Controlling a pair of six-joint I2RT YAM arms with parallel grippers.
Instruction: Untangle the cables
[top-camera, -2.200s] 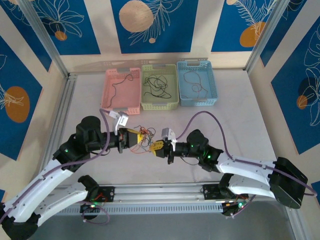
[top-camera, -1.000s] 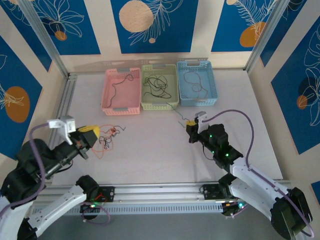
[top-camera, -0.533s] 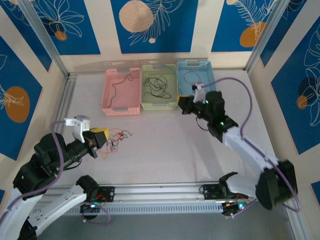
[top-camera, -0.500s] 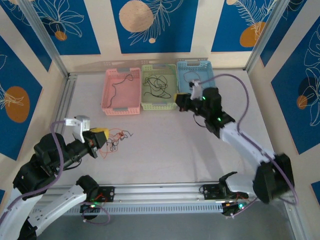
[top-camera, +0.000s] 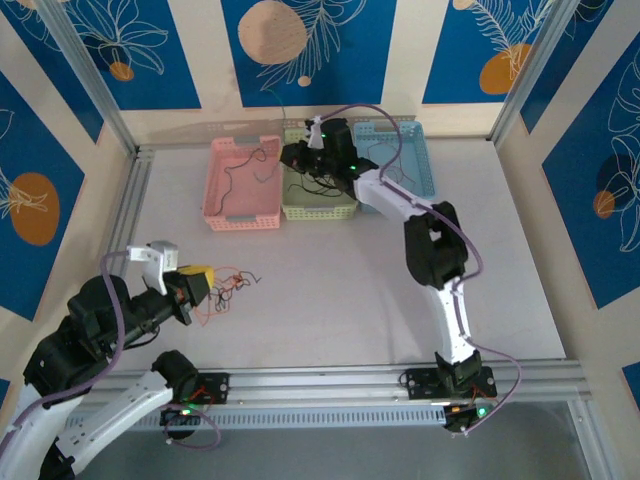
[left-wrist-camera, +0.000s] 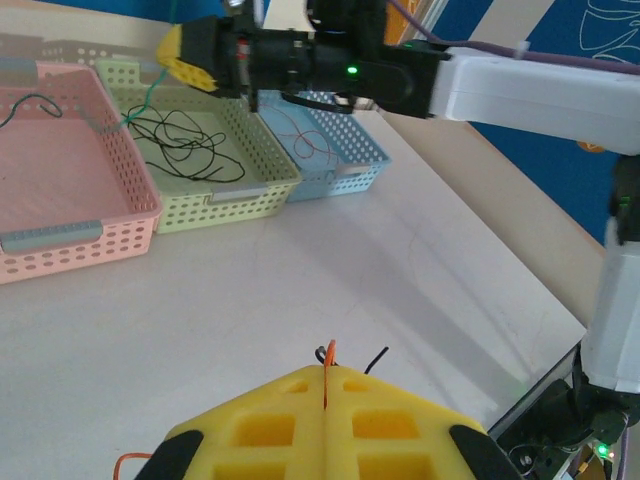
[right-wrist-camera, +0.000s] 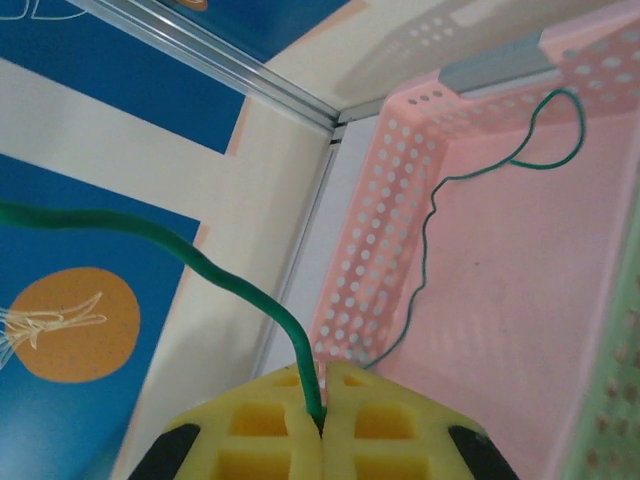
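Note:
The robot's right gripper needs to swing over the pink basket's bottom next and let go of the cable, since the basket is beside the gripper and already holds a matching green cable.
My left gripper (top-camera: 197, 279) is shut on an orange cable (left-wrist-camera: 326, 356) at the near left. That cable leads into a small tangle of orange, red and black cables (top-camera: 228, 289) on the table. In the left wrist view the orange strand is pinched between the yellow pads (left-wrist-camera: 270, 425). My right gripper (top-camera: 293, 156) hovers over the gap between the pink and green baskets, shut on a green cable (right-wrist-camera: 205, 262). This cable curves up and away from the pads (right-wrist-camera: 400, 430). From the left wrist view, the right gripper (left-wrist-camera: 182, 55) trails the green cable (left-wrist-camera: 148, 96).
Three baskets stand in a row at the back: pink (top-camera: 240, 219) with one thin green cable (right-wrist-camera: 432, 215), green (top-camera: 320, 209) with black cables (left-wrist-camera: 185, 140), blue (top-camera: 400, 204) with a red cable (left-wrist-camera: 305, 140). An aluminium frame borders the table.
The right arm has swung from in front of the blue basket to over the pink and green baskets, carrying the green cable. The left gripper has stayed near the tangle.

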